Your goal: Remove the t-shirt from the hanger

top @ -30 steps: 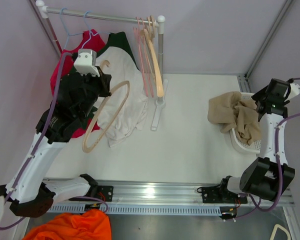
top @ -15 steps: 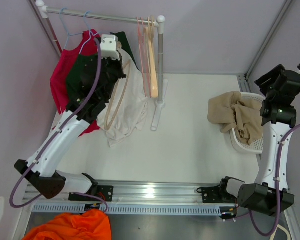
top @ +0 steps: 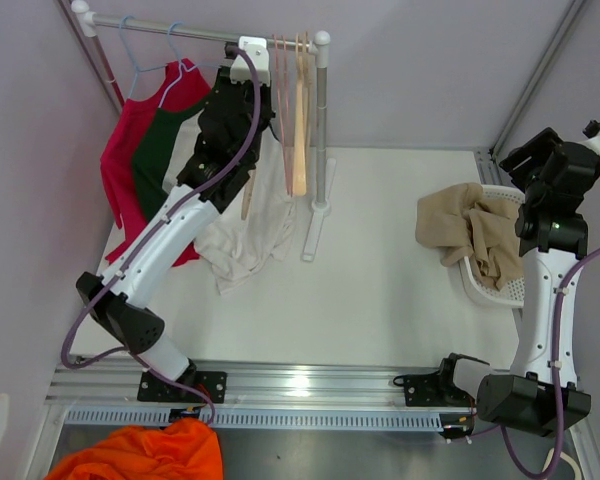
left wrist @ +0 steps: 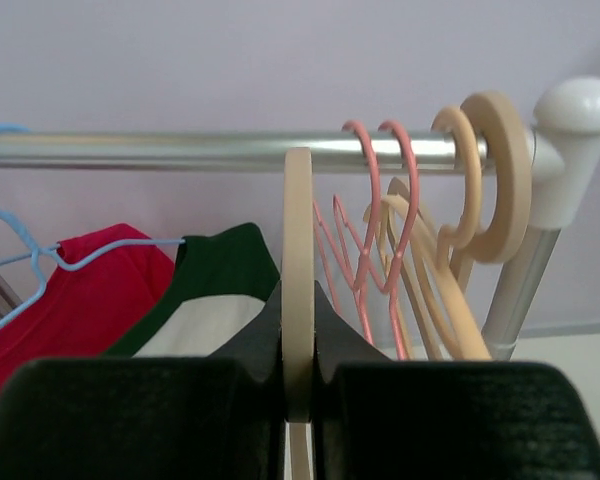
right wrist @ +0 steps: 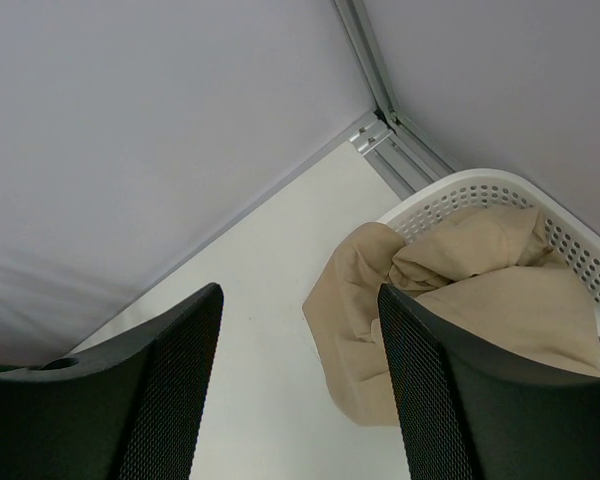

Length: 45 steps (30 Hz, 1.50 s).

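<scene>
My left gripper is going to raise the hanger's hook next and move outward. Then it will bring the hook down over the bar beside the pink hangers.
My left gripper is shut on a bare beige wooden hanger and holds it up at the clothes rail. In the left wrist view the hanger's hook stands edge-on between the jaws of the left gripper, just in front of the rail. A tan t-shirt lies bunched half in a white basket. My right gripper is open and empty above it. In the right wrist view the right gripper frames the t-shirt and the basket.
Pink and wooden bare hangers hang at the rail's right end by the post. A red garment and a green-and-white shirt hang to the left. An orange cloth lies at the near left edge.
My left arm has swung the wooden hanger up and right, from in front of the hanging clothes to the rail. My right arm has risen from the basket and stays open.
</scene>
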Tool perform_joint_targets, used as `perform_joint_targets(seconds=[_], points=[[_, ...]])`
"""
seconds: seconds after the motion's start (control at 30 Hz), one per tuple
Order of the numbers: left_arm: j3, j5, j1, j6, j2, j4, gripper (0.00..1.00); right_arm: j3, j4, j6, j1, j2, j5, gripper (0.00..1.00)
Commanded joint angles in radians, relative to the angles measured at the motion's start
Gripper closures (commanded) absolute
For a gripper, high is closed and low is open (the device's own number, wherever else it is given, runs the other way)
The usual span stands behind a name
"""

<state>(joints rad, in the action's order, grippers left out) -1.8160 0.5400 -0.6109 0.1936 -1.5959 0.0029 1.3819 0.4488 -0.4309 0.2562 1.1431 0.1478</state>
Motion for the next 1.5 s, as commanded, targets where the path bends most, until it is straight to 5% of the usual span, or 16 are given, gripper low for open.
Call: perform_joint_targets(seconds=[0.0,0.53,1.47], points=[[-0.104,0.003,0.006,0.030,-0.030,0.069,0.99,-0.007,-0.042,0.018,-0.005,-0.028,-0.014,0.32],[-0.480,-0.210,0.129,-0.115,-0.269,-0.153,0.99,-0.027,-0.059,0.023,-0.005,-0.057,-0.054,0.32],[-0.276,-0.302,0.169,-0.220,-0.202,-0.132,0.98,-0.049,-0.061,0.007,-0.005,-0.091,-0.102,0.32]])
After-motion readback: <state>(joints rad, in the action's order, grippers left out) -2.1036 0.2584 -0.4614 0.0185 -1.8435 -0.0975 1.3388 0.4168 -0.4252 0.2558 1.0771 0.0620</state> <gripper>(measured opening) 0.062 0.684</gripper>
